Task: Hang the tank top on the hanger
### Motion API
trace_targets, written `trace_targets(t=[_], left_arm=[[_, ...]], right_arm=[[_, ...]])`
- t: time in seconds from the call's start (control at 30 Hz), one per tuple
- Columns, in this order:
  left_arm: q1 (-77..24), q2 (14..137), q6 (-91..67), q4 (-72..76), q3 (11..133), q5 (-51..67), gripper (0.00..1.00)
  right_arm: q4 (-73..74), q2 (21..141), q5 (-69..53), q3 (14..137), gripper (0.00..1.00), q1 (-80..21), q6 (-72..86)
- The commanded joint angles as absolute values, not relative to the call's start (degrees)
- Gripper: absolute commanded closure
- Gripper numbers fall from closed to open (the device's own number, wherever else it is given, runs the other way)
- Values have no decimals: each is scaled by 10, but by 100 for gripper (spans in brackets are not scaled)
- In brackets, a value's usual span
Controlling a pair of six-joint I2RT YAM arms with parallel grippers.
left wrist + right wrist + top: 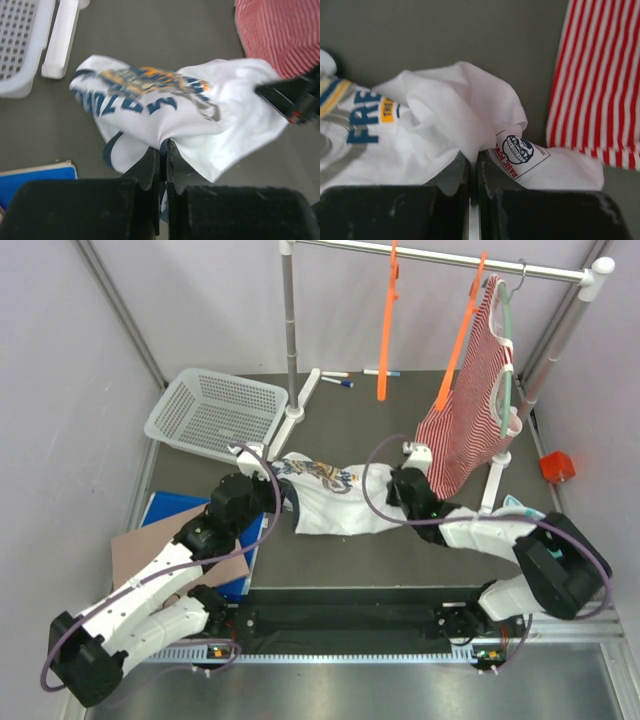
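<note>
My left gripper carries the tank top's navy trim to the right in the top view next, over the white cloth near my right gripper. It then releases the trim.
The white tank top point(328, 500) with navy trim and a blue-and-yellow print lies bunched on the dark table between both arms. My left gripper point(268, 480) is shut on its left edge; in the left wrist view the fingers point(162, 152) pinch white cloth and navy trim of the tank top point(165, 110). My right gripper point(400, 485) is shut on its right edge; in the right wrist view the jaws point(472, 157) pinch a fold of the tank top point(445, 115) beside its label. Two orange hangers hang on the rail, one point(386, 330) left, one point(462, 335) right.
A red-and-white striped top point(470, 410) hangs on a pale green hanger point(508, 350) at the rail's right end, close to my right gripper. A white basket point(215, 412) stands back left. A blue board and cardboard point(150, 540) lie front left. Pens point(335, 378) lie at the back.
</note>
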State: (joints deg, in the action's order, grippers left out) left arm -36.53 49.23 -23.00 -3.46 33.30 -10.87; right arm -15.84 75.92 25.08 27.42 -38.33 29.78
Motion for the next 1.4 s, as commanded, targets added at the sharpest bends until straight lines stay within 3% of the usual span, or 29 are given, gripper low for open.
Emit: trace_targets(t=[0.0,0.23,0.33,0.37,0.4,0.47,0.5,0.67,0.9,1.13,1.17,1.2,1.23,1.27,1.37], left_arm=[[-364,467,-184,-97,418,-40,100],[-367,461,-200,-77,454,110,100],[-382,505,-239,-5,436,160,100],[-393,538,-246,54,430,163,100],[-421,558,-250,82,418,160,100],[-452,628,-242,129,419,128,100],[-476,654,-230,137,433,115,100],[-506,786,-200,186,494,74,100],[-506,870,-184,259,550,47,100],[-506,981,-195,276,663,67,100],[-506,1003,-194,262,691,71,93],[-506,1012,-189,251,703,75,79],[-506,1018,-187,241,711,76,59],[-506,1018,-186,231,712,72,28],[-506,972,-184,228,660,24,1]], right_arm=[[-223,844,300,442,100,-378,207],[-258,932,345,562,100,-379,163],[-244,967,351,578,74,-377,156],[-223,972,347,580,50,-377,157],[-215,970,343,571,38,-376,161],[-207,948,326,549,17,-376,168],[-201,934,322,521,14,-377,181],[-168,806,304,411,10,-379,235],[-207,666,260,204,11,-388,358],[-192,517,273,129,12,-395,379],[-193,501,268,121,13,-398,375],[-193,486,262,107,13,-400,371],[-198,473,254,101,13,-403,364],[-204,451,237,95,14,-409,350],[-205,429,220,82,16,-431,337]])
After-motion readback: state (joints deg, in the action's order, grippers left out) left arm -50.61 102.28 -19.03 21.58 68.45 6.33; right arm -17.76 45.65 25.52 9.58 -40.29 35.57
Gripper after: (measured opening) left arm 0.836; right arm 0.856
